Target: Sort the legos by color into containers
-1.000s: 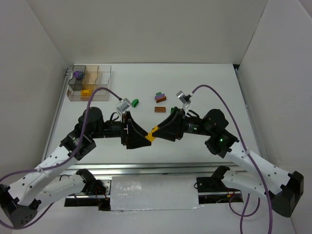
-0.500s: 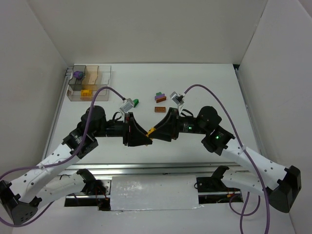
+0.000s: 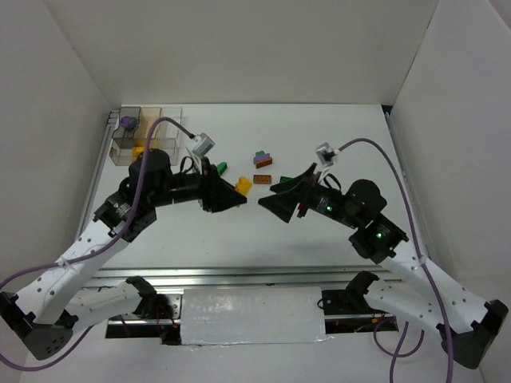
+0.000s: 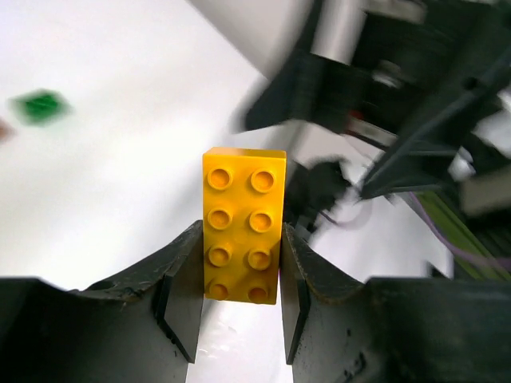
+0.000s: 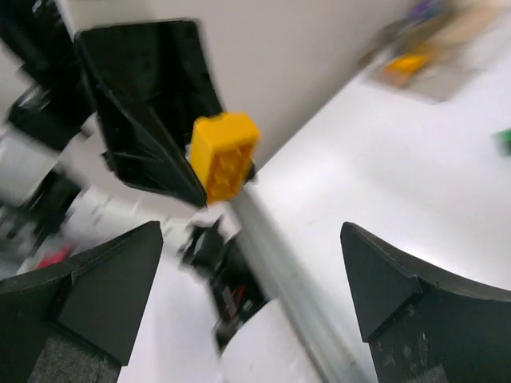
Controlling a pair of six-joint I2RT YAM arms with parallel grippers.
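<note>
The container with yellow legos is outward of my left gripper and to its left in the top view. I will carry this yellow lego over there, lower it and let it go.
My left gripper (image 3: pixel 239 190) is shut on a yellow lego (image 3: pixel 243 186), held in the air over the middle of the table. In the left wrist view the lego (image 4: pixel 243 227) stands studs-up, clamped between both fingers of the left gripper (image 4: pixel 240 233). My right gripper (image 3: pixel 271 198) is open and empty, a short gap to the right of the lego. In the right wrist view the right gripper (image 5: pixel 251 239) has its jaws wide apart, and the yellow lego (image 5: pixel 223 155) sits ahead in the other gripper. The clear containers (image 3: pixel 172 113) stand at the far left, holding a purple lego (image 3: pixel 126 122) and yellow-orange ones (image 3: pixel 140 149).
Loose on the table behind the grippers lie a green lego (image 3: pixel 222 167), a small green, purple and brown stack (image 3: pixel 262 158) and a flat brown lego (image 3: pixel 263 179). White walls close in the table on three sides.
The yellow lego has passed from my right gripper to my left. The left shut on it, the right opened and drew back to the right, and the left swung away with it.
</note>
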